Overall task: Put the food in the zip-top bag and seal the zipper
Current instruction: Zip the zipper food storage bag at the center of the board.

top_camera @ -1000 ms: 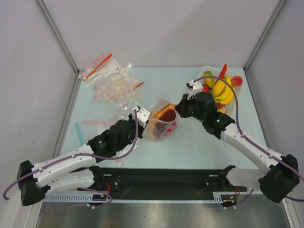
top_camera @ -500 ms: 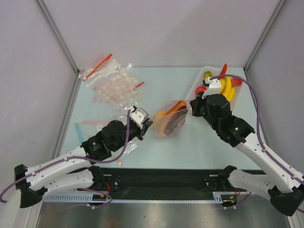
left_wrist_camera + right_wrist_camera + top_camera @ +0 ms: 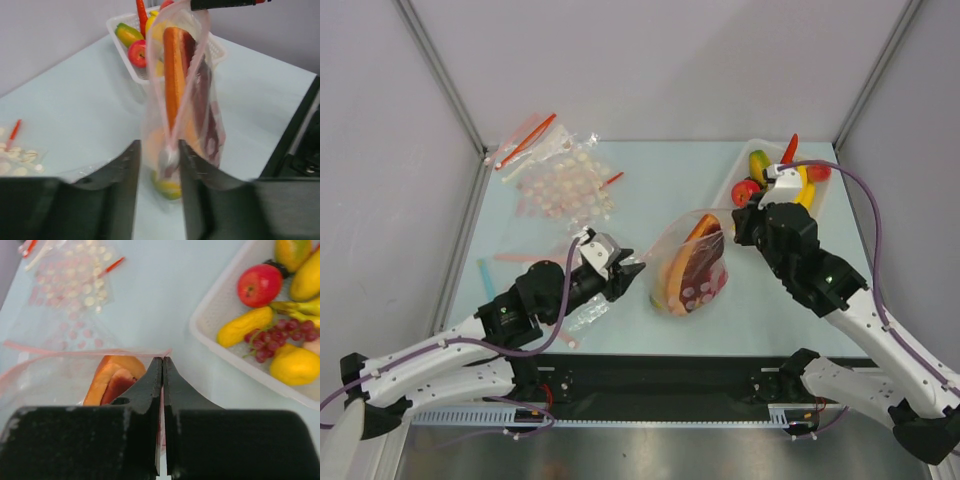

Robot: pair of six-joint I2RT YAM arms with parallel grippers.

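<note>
Next, the left gripper draws back, since only the bag's far corner is pinched, and then turns onto the zipper's near end.
The zip-top bag [image 3: 692, 268] hangs over the middle of the table, and my right gripper [image 3: 731, 229] is shut on its far top corner. Inside sit food pieces: an orange one [image 3: 172, 65], a dark red one [image 3: 202, 107] and a green-yellow one [image 3: 167, 187] at the bottom. In the right wrist view the shut gripper [image 3: 162, 360] pinches the pink zipper [image 3: 75, 353]. The mouth gapes, its two strips meeting at the near corner [image 3: 172, 142]. My left gripper [image 3: 638, 271] is open just left of the bag; that corner shows between its fingers [image 3: 132, 165], untouched by them.
A white tray [image 3: 744, 163] at the back right holds bananas, an apple, grapes and other fruit. Dotted clear bags [image 3: 560, 180] lie at the back left. A thin blue strip [image 3: 487, 280] and another clear bag [image 3: 588, 312] lie by the left arm.
My left gripper rose, then opened and let go of the bag. The right gripper carried the bag's corner right and up, so the bag now hangs from it alone.
</note>
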